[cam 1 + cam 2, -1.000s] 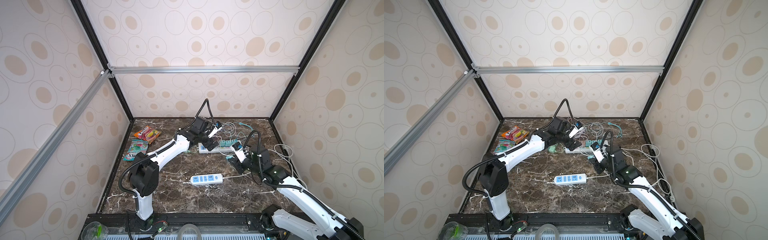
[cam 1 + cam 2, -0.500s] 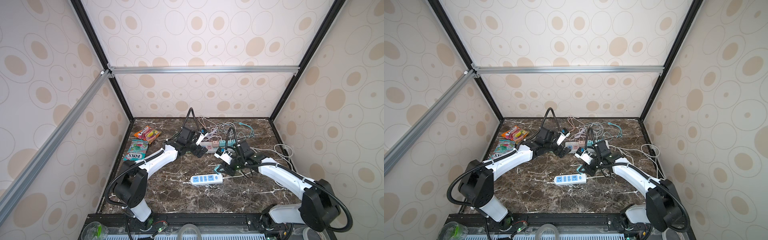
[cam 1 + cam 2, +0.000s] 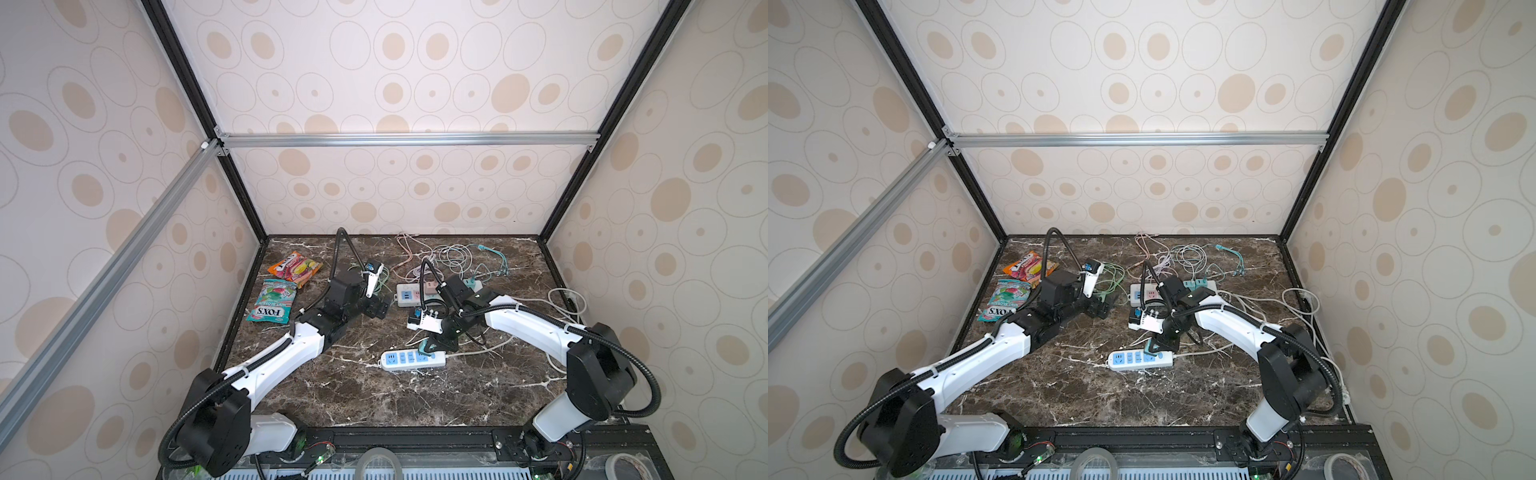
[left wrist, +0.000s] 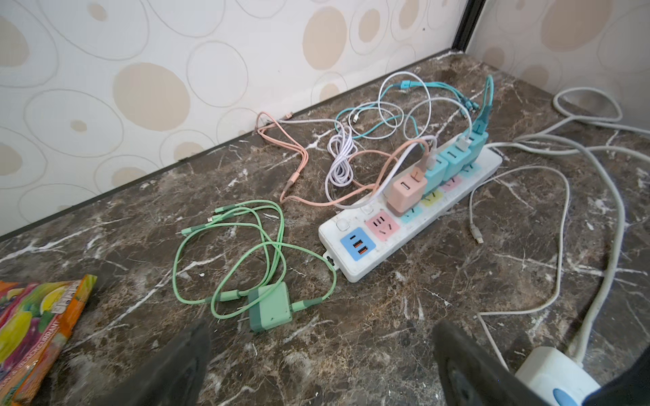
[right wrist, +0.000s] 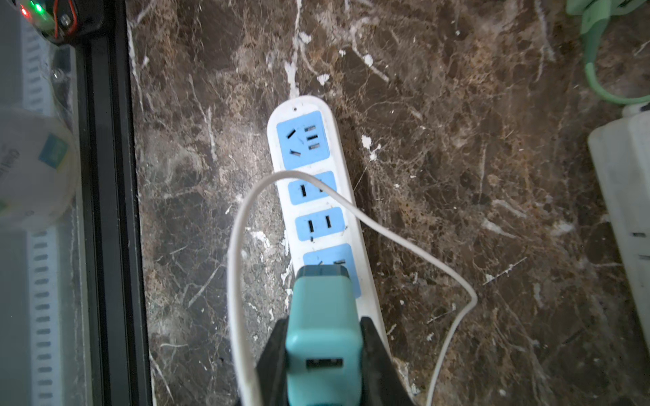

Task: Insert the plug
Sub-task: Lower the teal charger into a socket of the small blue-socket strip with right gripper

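The right gripper tilts more upright next and presses down onto the last blue socket (image 3: 422, 357) (image 5: 337, 256) before releasing the teal plug, because it still leans over the power strip.
My right gripper (image 5: 325, 355) is shut on a teal plug (image 5: 322, 316), one black finger on each side. The plug's front end rests at the last blue socket of the small white power strip (image 5: 304, 139), at the strip's cord end; its prongs are hidden. In both top views the plug (image 3: 425, 348) (image 3: 1152, 347) stands tilted over the strip (image 3: 399, 360) (image 3: 1125, 360) in the middle of the marble table. My left gripper (image 4: 320, 365) hangs open and empty over bare marble, near a green charger (image 4: 270, 311) that lies flat.
A longer power strip (image 4: 404, 218) with pink and teal chargers stands further back among tangled cables (image 4: 387, 112). Two snack packets (image 3: 272, 305) lie at the left. A thin white cable (image 5: 242, 246) loops across the small strip. White cords (image 3: 565, 297) trail along the right wall.
My right gripper has carried the teal plug from the back strip forward and down onto the small strip. My left gripper has drawn back to the left, still open.
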`<state>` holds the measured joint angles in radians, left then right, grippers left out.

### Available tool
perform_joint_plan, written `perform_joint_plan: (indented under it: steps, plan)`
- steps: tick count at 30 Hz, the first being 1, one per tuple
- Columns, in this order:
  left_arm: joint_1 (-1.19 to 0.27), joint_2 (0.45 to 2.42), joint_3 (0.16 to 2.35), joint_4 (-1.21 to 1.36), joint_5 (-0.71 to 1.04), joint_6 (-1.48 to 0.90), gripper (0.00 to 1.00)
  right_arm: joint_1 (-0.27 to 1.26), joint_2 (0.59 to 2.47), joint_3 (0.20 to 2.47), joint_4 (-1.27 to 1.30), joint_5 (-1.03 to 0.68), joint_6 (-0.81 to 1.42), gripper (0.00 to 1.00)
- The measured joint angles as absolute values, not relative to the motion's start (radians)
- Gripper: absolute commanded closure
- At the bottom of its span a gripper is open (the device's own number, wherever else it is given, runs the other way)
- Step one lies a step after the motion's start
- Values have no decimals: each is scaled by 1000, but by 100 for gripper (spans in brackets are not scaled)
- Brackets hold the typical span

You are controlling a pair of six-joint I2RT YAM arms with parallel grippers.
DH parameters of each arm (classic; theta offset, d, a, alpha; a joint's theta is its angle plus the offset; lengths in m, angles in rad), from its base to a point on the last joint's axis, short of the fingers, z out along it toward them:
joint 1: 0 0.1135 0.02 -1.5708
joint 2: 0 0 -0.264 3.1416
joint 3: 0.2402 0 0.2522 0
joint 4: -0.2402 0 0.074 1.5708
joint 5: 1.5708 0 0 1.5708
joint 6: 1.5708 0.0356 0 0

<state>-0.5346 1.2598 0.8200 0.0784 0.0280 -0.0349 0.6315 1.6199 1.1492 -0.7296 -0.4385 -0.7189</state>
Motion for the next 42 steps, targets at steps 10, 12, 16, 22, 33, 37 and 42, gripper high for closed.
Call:
perform_joint_plan:
  steps: [10,12,16,22,33,37,42]
  plan:
    - [-534,1075,660,180,-44,-37,2,696,1722,1258,-794,-331,-816,100]
    - [-534,1056,646,188,-54,-37,2,707,1731,1274,-802,-312,-830,100]
    - [-534,1039,635,194,-68,-37,1,731,1753,1309,-834,-268,-863,100]
    - [-534,1023,619,196,-79,-36,2,750,1758,1325,-854,-219,-911,100]
    - [-534,1020,611,198,-86,-31,2,753,1771,1325,-881,-178,-933,100]
    - [-534,1020,611,199,-89,-30,2,766,1767,1270,-815,-155,-931,100]
    - [-534,1021,611,202,-89,-30,2,784,1736,1209,-746,-112,-921,100]
